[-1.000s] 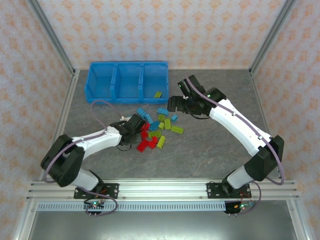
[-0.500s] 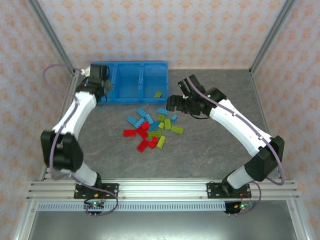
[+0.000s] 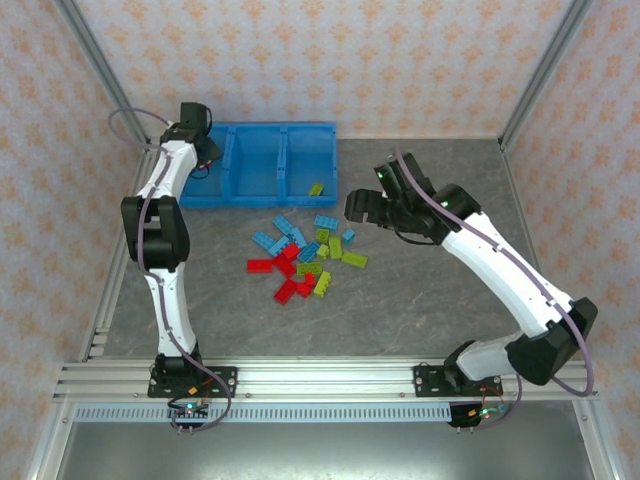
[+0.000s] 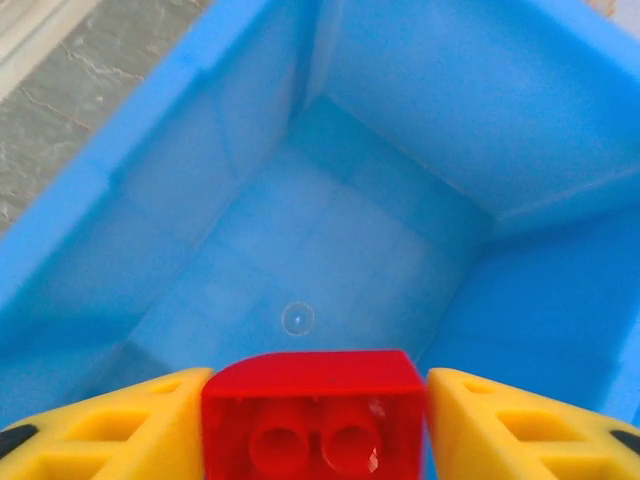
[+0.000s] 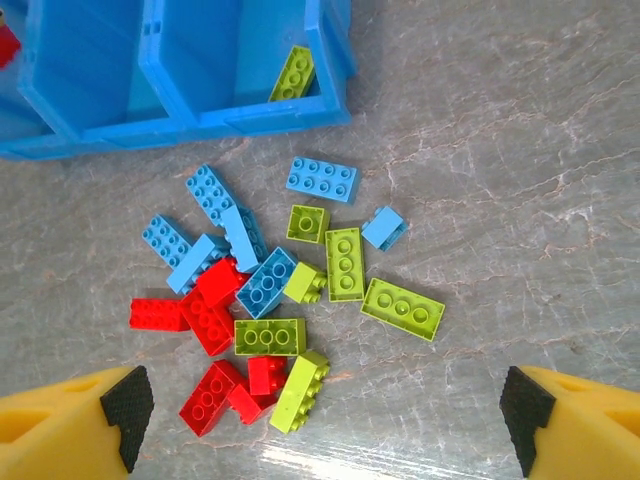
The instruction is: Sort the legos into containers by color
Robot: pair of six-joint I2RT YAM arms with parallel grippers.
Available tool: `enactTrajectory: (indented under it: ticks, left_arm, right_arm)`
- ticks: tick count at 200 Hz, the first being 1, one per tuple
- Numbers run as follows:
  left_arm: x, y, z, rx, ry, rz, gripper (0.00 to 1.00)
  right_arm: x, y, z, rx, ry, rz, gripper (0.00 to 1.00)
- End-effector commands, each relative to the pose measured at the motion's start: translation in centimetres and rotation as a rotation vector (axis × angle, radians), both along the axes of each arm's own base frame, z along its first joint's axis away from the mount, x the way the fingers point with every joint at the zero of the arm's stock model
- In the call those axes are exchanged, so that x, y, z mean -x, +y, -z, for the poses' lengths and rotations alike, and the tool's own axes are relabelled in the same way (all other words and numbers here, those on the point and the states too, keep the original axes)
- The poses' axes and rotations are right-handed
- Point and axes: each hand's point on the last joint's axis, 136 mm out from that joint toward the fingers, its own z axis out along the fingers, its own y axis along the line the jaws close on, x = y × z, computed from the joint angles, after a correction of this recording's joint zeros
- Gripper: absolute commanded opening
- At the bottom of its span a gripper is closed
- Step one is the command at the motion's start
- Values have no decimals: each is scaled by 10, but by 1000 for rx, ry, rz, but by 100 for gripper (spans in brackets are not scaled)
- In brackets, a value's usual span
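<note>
My open right gripper moves toward the pile and down around the small light blue lego point(image 5: 384, 229) at the pile's edge next, since the tabletop beside that lego is bare.
The containers point(image 3: 280, 127) are three joined blue compartments at the back left of the table. My left gripper point(image 3: 203, 165) hangs over the leftmost one, and in the left wrist view my left gripper point(image 4: 320, 420) is shut on a red lego point(image 4: 310, 380) above that compartment's bare blue floor point(image 4: 330, 250). One lime green lego point(image 3: 316, 188) lies in the right compartment point(image 5: 293, 73). The other legos point(image 3: 300, 255), red, light blue and lime green, lie scattered on the table point(image 5: 270, 300). My right gripper point(image 3: 358, 207) hovers open to the right of that pile, its fingertips point(image 5: 128, 400) wide apart.
The grey table point(image 3: 420, 300) is bounded by a metal frame and patterned walls. Bare tabletop point(image 5: 520, 200) lies right of the pile and in front of it.
My left arm swung from the pile to the leftmost compartment, carrying the red lego. My right arm shifted slightly to the right.
</note>
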Motion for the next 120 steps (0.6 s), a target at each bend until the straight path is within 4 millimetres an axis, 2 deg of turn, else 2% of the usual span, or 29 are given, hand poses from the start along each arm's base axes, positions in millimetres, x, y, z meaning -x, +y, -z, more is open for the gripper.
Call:
enactTrajectory:
  ticks: [1,24,48,51,55,80,100,110,120]
  left_arm:
    - [12,-1,-26,-6,4,32,62]
    - [23,-8,-51,18,-52,44,65]
    - [48,-26,-81,92,-124,73,65]
    - [55,-30,-95,103,-155,80,65]
    - [62,-35,-104,118,-177,90,65]
    - [116,-84,-144,140,-273,220,65]
    - [160,-131,-161,85,-309,413,64]
    - [182,-160,-163,64,-317,566,64]
    - [206,-184,-163,30,-316,717,64]
  right_arm:
    - [4,-10,10,32,16,37,92]
    - [-1,-3,18,25,33,33,92]
    - [-9,7,32,28,59,19,92]
    - [-11,10,34,29,63,16,92]
    - [-12,13,37,31,67,10,92]
    - [-26,42,60,38,108,-41,91]
    - [-41,63,84,110,121,-104,91]
    - [-55,55,99,209,113,-74,90]
    - [-70,36,111,322,117,19,91]
